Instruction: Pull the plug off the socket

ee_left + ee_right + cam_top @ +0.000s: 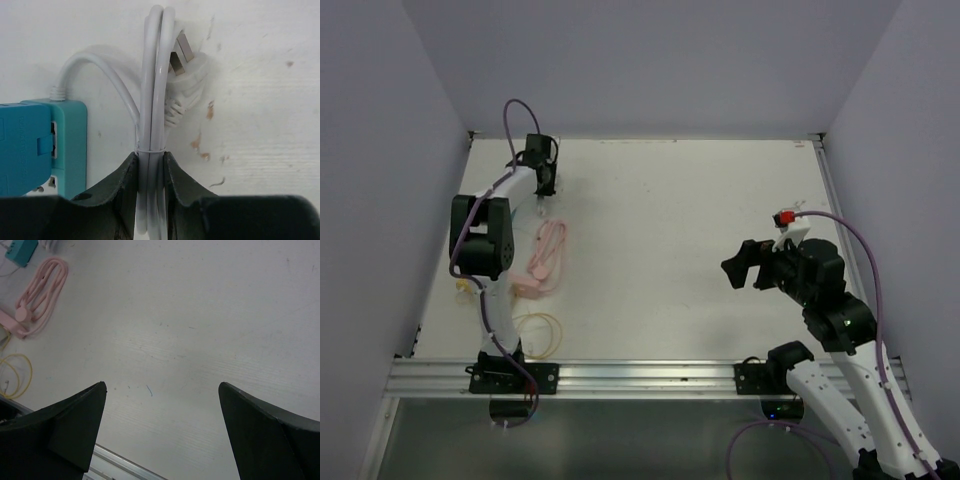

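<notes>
I need to drag the bundle's cable [152, 75] with my left gripper toward my right gripper and back toward the bar, because the teal socket strip [70, 145] is far from my right gripper.
In the left wrist view my left gripper [150, 155] is shut on a bundled white cable [152, 75] tied with a thin band. The cable's white plug [187, 75] is held up with the bundle, against its side, its metal prongs bare. The cable runs in a loop to a teal socket strip [70, 145] at the left, and a darker blue block [22, 150] sits on that strip. In the top view the left gripper [542, 182] is at the far left back of the table. My right gripper [740, 268] is open and empty, hovering at the right [162, 387].
A coiled pink cable [548, 255] with a pink plug lies near the left arm and also shows in the right wrist view [42, 295]. A thin yellow wire loop [540, 335] lies by the left base. An aluminium rail [640, 378] runs along the near edge.
</notes>
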